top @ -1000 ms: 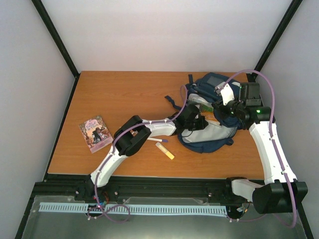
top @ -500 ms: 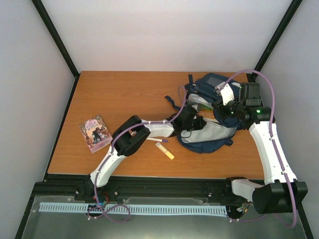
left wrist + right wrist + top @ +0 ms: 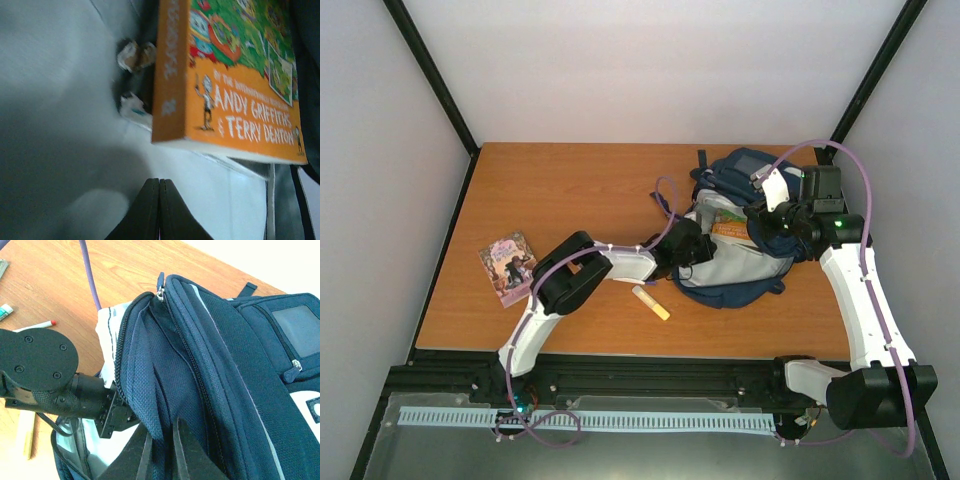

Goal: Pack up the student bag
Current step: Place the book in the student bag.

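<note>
My right gripper lowers back toward the bag's near rim [image 3: 732, 296], below and back of it, and releases the upper flap next, with the orange book [image 3: 730, 229] inside.
The navy-blue student bag [image 3: 745, 265] lies at the table's right, its main opening held up. My right gripper [image 3: 758, 222] is shut on the bag's upper flap; in the right wrist view the fingers [image 3: 162, 442] pinch a fold of navy fabric [image 3: 145, 390]. An orange picture book [image 3: 730, 229] lies inside the opening, and the left wrist view shows its cover [image 3: 240, 110] over pale grey lining [image 3: 60, 100]. My left gripper [image 3: 159, 182] is shut and empty at the bag's mouth [image 3: 700, 246], just short of the book.
A purple-covered book [image 3: 510, 268] lies at the table's left. A yellow stick [image 3: 651, 302] lies below my left forearm. A white pen with a red tip [image 3: 35, 326] lies on the wood near the left wrist [image 3: 40, 365]. Black frame posts stand at the back corners.
My left arm has drawn back to the left, its gripper moving from inside the bag's opening to the mouth. The right gripper still holds the flap in place.
</note>
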Robot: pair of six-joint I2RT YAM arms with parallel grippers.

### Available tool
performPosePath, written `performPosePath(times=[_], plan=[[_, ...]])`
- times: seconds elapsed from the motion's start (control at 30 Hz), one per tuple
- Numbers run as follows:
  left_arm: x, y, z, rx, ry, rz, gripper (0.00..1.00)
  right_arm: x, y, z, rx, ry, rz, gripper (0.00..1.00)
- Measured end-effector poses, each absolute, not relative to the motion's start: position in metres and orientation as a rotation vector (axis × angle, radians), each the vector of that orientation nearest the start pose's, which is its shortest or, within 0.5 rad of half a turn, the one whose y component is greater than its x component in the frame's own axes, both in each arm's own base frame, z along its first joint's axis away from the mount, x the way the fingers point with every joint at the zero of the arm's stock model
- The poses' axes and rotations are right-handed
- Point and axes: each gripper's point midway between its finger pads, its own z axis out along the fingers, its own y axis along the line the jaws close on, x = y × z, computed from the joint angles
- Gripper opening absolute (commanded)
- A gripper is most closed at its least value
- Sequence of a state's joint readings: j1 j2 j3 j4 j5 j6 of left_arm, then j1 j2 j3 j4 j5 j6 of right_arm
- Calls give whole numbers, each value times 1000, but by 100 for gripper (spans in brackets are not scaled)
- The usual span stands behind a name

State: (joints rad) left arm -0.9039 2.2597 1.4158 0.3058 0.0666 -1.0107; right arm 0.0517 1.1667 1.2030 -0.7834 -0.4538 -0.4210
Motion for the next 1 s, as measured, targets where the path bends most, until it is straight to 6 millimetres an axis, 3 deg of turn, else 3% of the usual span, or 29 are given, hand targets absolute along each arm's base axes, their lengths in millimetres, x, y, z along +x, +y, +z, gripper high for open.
performPosePath(times=[0.27, 0.7, 1.0], plan=[[385, -471, 49, -219, 2334, -1095, 1, 322, 93, 270, -746, 2119, 338, 3], [423, -490, 59, -337, 2270, -1092, 1, 321, 94, 270, -747, 2118, 340, 3], [419, -484, 54, -350, 2288, -1070, 1, 322, 92, 269, -743, 2123, 326, 3]])
